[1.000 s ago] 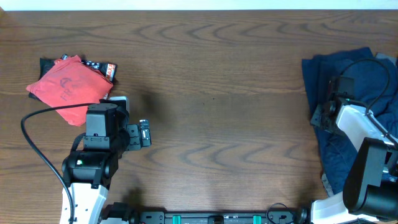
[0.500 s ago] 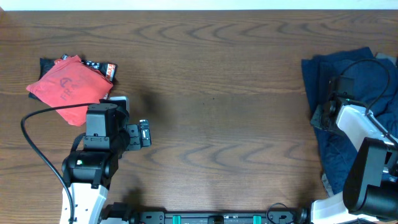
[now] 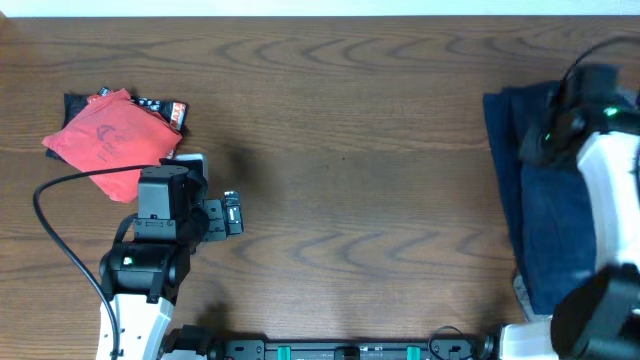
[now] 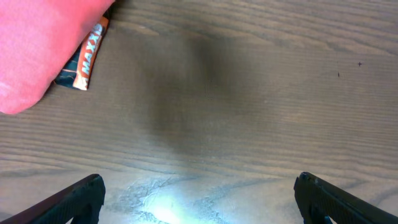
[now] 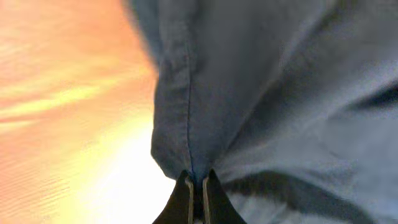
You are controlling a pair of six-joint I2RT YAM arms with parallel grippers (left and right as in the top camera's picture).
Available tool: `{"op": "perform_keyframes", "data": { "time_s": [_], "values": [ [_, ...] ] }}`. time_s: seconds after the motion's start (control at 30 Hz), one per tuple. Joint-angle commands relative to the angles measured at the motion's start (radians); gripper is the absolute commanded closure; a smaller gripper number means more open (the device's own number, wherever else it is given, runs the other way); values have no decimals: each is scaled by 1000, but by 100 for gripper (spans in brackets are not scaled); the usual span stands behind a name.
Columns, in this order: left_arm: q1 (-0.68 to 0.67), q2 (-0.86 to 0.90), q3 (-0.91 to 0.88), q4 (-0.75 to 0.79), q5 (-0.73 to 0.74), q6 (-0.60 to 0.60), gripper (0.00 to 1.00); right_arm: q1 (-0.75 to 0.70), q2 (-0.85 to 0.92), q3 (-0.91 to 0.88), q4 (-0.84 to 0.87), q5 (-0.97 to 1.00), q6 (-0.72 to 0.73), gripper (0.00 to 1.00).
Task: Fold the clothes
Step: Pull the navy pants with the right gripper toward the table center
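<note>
I will carry the seamed fold over the bare middle tabletop and release it, as that wood lies left of my right gripper in the overhead view.
The clothes (image 3: 548,215) are a pile of dark navy-blue fabric lying along the table's right edge. My right gripper (image 3: 538,145) is over the pile's far part, and in the right wrist view it (image 5: 198,186) is shut on a seamed fold of the clothes (image 5: 249,81), which hangs stretched from the jaws above the table. My left gripper (image 3: 226,213) hangs well above bare wood at the left, far from the clothes. Its jaws (image 4: 199,199) stand wide open with nothing between them.
A red pouch (image 3: 105,140) lies at the far left with dark snack packets (image 3: 165,108) tucked beside it. In the left wrist view the red pouch (image 4: 43,43) and an orange-lettered packet (image 4: 87,59) sit at the upper left. The left arm's black cable (image 3: 60,200) loops nearby.
My right gripper has closed on the fabric and moved up and toward the far edge, pulling the cloth taut. The left arm has not moved.
</note>
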Motion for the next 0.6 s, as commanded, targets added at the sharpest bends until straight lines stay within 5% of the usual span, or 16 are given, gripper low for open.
{"op": "perform_keyframes", "data": {
  "time_s": [0.0, 0.2, 0.47, 0.5, 0.57],
  "values": [
    [6, 0, 19, 4, 3, -10, 2, 55, -83, 86, -42, -276, -112, 99],
    [6, 0, 19, 11, 3, -10, 2, 185, -125, 87, 42, -458, -88, 99],
    [6, 0, 19, 36, 3, -10, 2, 420, -70, 86, 316, -471, -11, 95],
    [6, 0, 19, 39, 3, -10, 2, 449, -59, 86, 328, -455, -11, 84],
    [6, 0, 19, 41, 3, -10, 2, 488, -42, 86, 321, -388, -11, 37]
  ]
}}
